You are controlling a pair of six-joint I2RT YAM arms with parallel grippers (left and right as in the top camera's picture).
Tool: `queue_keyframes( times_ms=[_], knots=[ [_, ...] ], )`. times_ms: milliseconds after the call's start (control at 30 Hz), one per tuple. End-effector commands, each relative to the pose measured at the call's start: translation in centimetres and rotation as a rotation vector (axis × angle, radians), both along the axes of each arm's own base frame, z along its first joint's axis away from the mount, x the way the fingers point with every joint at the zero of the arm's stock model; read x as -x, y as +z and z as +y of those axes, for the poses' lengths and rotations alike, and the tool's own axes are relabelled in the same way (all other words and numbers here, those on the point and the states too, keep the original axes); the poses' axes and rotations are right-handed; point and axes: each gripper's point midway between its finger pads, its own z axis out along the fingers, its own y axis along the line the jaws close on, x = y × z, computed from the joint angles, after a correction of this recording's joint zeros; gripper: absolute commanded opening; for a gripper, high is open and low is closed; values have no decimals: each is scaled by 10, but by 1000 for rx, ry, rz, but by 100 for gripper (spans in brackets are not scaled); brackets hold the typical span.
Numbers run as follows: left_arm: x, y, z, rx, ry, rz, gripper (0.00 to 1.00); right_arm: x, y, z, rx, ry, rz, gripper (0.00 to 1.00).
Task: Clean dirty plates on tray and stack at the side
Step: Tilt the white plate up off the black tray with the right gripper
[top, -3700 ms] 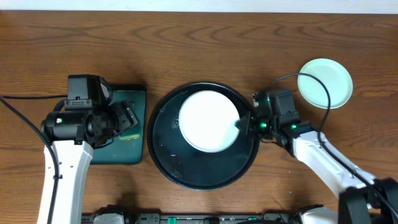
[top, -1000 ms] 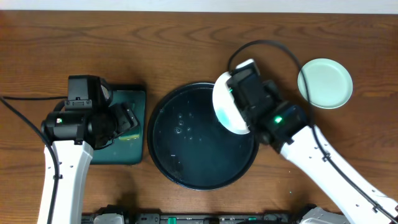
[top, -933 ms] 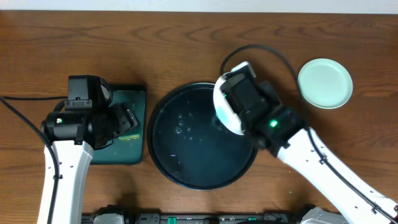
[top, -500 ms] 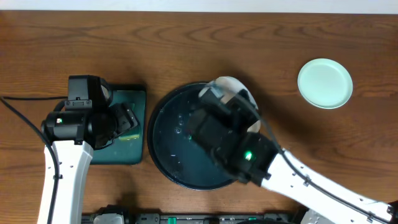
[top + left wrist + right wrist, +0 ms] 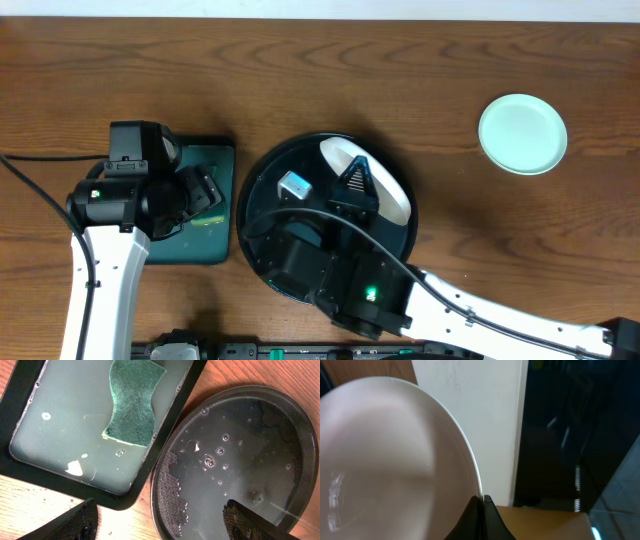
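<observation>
I should next lower and tilt my right gripper and release the white plate below and outward, on the bare tabletop by the tray's far rim (image 5: 402, 136).
My right gripper (image 5: 357, 173) is shut on the rim of the white plate (image 5: 388, 184). It holds the plate tilted on edge, high above the round black tray (image 5: 262, 182). In the right wrist view the plate (image 5: 395, 460) fills the left side, pinched between the fingers (image 5: 481, 506). The tray holds bubbly water and no plate (image 5: 235, 455). One mint-green plate (image 5: 522, 133) lies on the table at the far right. My left gripper (image 5: 160, 525) is open and empty, above the gap between the two trays.
A rectangular black tray (image 5: 30, 390) with water and a green sponge (image 5: 132, 402) lies left of the round tray. My raised right arm (image 5: 350, 280) hides much of the round tray from above. A black cable (image 5: 30, 185) runs at the far left.
My right arm lifted the white plate off the tray, tilted it on edge and swung it up and left over the tray. The left arm has not moved.
</observation>
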Motion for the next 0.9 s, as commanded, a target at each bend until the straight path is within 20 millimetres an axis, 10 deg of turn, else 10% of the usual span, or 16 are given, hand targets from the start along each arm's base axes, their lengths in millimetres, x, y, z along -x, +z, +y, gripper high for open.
queue_keyframes(
  times_ms=[0,867],
  knots=[
    [4,-4,2,-13,1,13,81,2,8,3,73,-16,-34,1],
    [4,-4,2,-15,-3,13,81,2,7,6,73,-14,-36,1]
  ],
)
